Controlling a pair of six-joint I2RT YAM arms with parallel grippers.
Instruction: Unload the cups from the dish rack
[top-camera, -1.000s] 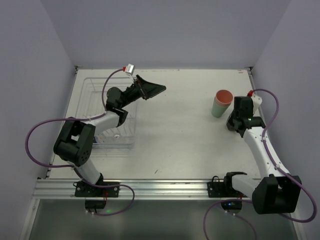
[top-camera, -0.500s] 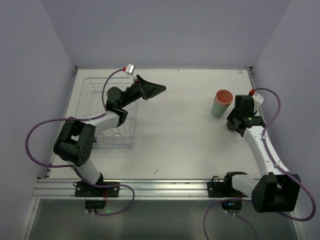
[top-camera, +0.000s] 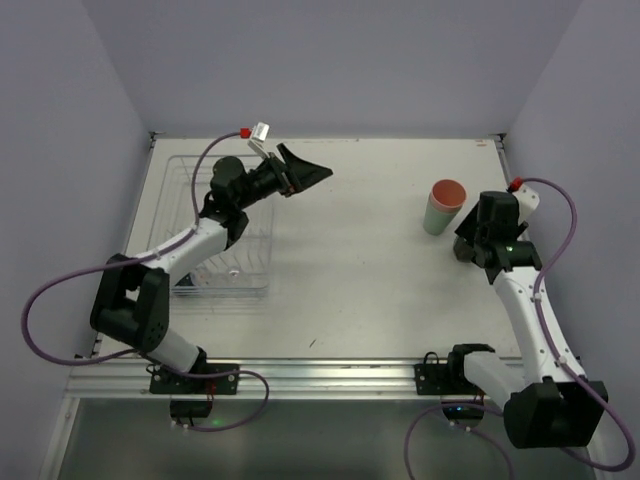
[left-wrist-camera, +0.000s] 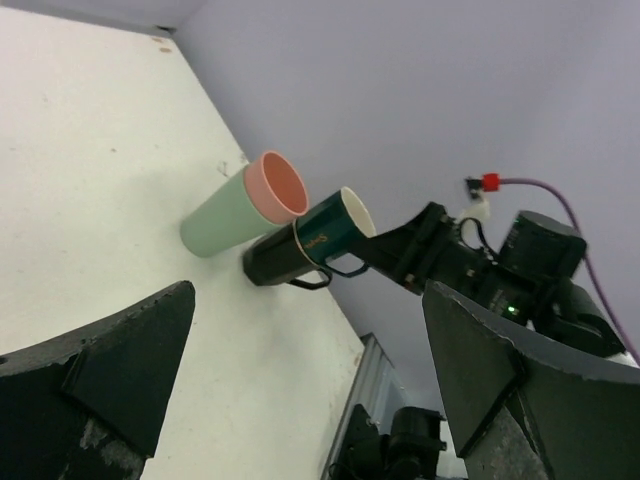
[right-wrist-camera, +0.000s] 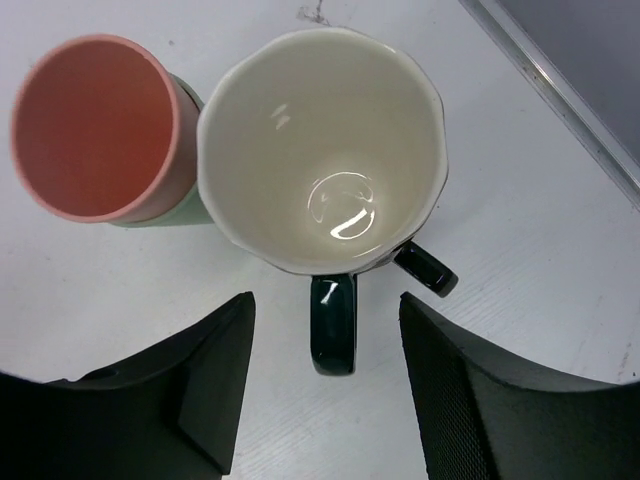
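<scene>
I will bring my left gripper back, turn its fingers down and lower them around the clear glass at the rack's near end, because the glass still sits in the rack.
A salmon-pink cup nested in a mint-green cup stands at the right of the table; it also shows in the right wrist view. Beside it a dark teal mug with a pale inside sits in a black mug. My right gripper is open above them, one finger on each side of the teal handle, touching nothing. It hides the mugs in the top view. My left gripper is open and empty, raised past the far right corner of the wire dish rack.
In the left wrist view the nested cups and mugs stand in front of the right arm. The right table edge rail runs close to the mugs. Side walls close in the table.
The left arm has stretched out and its elbow has dropped, the open gripper staying over the rack's far corner. The right wrist has risen slightly, its gripper opening.
</scene>
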